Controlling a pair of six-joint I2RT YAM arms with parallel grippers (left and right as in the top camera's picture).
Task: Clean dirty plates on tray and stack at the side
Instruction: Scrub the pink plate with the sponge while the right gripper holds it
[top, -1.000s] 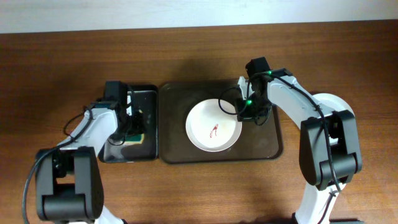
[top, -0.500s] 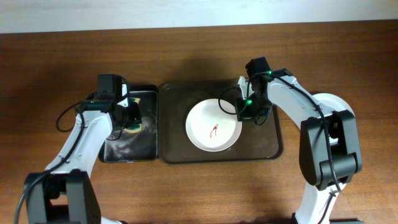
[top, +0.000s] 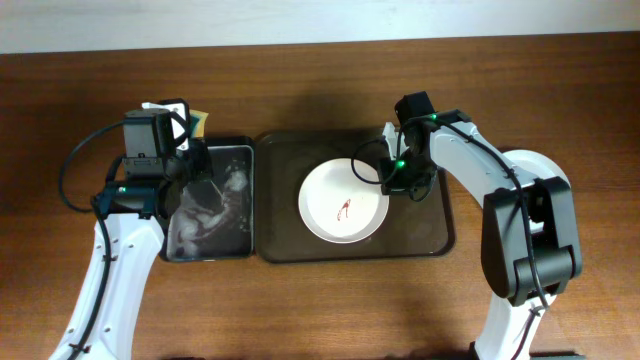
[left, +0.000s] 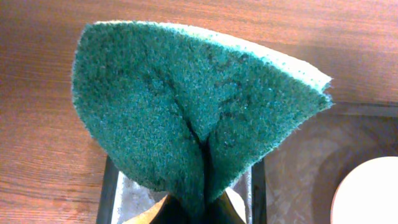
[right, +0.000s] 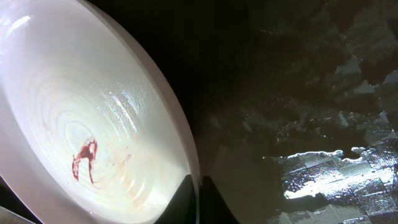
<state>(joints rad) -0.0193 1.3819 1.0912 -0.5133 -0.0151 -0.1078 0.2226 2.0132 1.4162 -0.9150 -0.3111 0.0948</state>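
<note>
My left gripper has to move the sponge (top: 200, 122) across the plate, whose red smear needs wiping first, then down into the black tray's near end (top: 234, 228) to let go.
One whitish plate (top: 344, 201) with a red smear (top: 343, 209) lies in the dark brown tray (top: 420, 225). My right gripper (top: 388, 180) is shut on the plate's right rim. In the right wrist view the rim runs between the fingertips of the right gripper (right: 198, 200), with the plate (right: 93, 112) and its smear (right: 84, 158) to the left. My left gripper (top: 188, 132) hangs above the far end of the black tray (top: 225, 235), shut on a green sponge (top: 200, 122). The left wrist view shows the sponge (left: 193, 106) folded and pinched low in the left gripper (left: 202, 210).
The black tray's wet floor (left: 134, 199) shows under the sponge, and the brown tray (left: 298, 162) with the plate's edge (left: 373, 193) lies to its right. Wet patches glisten on the brown tray floor (right: 323, 168). Bare wooden table (top: 300, 310) surrounds both trays.
My left gripper closed on the sponge, lifted it out of the black tray and swung toward the tray's far end. The right arm and the plate stayed still.
</note>
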